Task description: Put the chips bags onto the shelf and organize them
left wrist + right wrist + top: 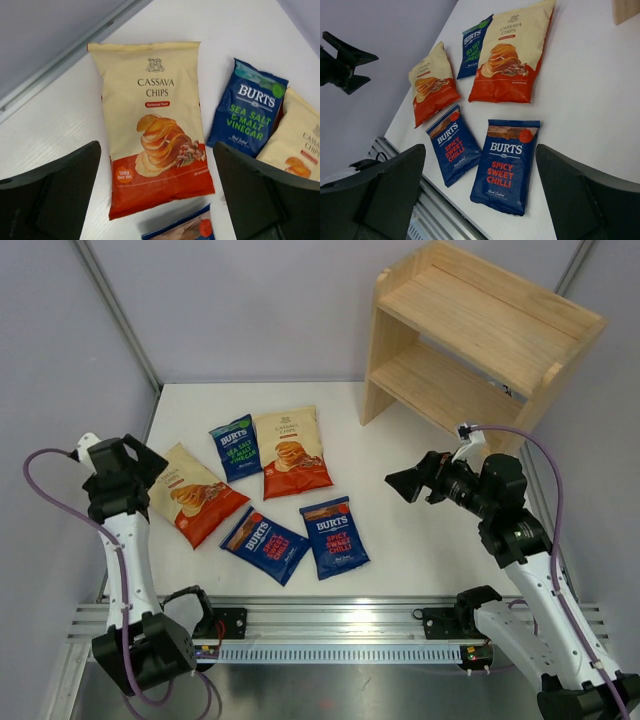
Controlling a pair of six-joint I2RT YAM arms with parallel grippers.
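Observation:
I should next lower my left gripper to the long edge of the Cassava bag beneath it, on the bag's side by the grey wall. The empty table leaves room there.
Five chips bags lie flat on the white table. Two cream-and-red Cassava Chips bags: one at the left (195, 495) (152, 125) (432, 85), one in the middle (291, 450) (512, 55). The green-lettered Burts bag (236, 447) (248, 107) (472, 45) lies between them. Two red-lettered Burts bags lie nearer: one (265, 544) (454, 144), one (334, 536) (507, 165). The wooden shelf (480, 335) stands at the back right, both tiers bare. My left gripper (152, 462) (157, 200) is open above the left Cassava bag. My right gripper (400, 483) (480, 200) is open, raised above the table right of the bags.
The aluminium rail (340, 625) with the arm bases runs along the near edge. Grey walls with metal frame posts (115, 310) close the left and back. A shelf corner (626, 10) shows in the right wrist view. Bare table (420, 530) lies between bags and shelf.

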